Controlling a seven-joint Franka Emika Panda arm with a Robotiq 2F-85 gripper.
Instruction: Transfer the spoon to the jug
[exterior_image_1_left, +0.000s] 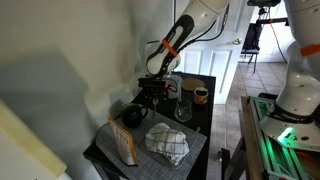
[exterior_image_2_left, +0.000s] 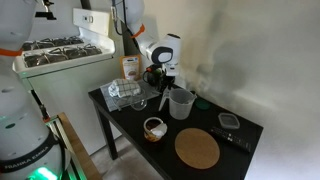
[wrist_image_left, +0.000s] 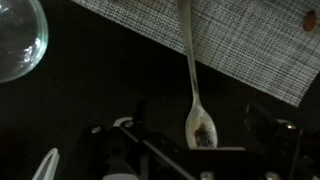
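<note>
My gripper is above the bowl and will next go down and move toward the mat (wrist_image_left: 240, 45) along the spoon (wrist_image_left: 192, 95), onto the spoon's narrow neck.
A pale spoon (wrist_image_left: 192, 95) lies with its handle over a grey woven mat (wrist_image_left: 240, 45) and its soiled bowl on the dark table. In the wrist view my gripper (wrist_image_left: 200, 120) hangs over that bowl, open, with one finger on each side and nothing held. The clear glass stands upright on the table right beside the gripper (exterior_image_1_left: 152, 92) (exterior_image_2_left: 160, 78). Its rounded glass shows at the wrist view's top left corner (wrist_image_left: 15, 40). I can make out the spoon in the first exterior view, just below the gripper.
A dark mug (exterior_image_1_left: 132, 115), a small orange-brown cup (exterior_image_1_left: 200, 95) (exterior_image_2_left: 154, 128), a checked cloth (exterior_image_1_left: 168, 143), a packet (exterior_image_1_left: 125, 146) and a round cork mat (exterior_image_2_left: 197, 148) share the small black table (exterior_image_2_left: 120, 120). A stove (exterior_image_2_left: 60, 50) stands beside it.
</note>
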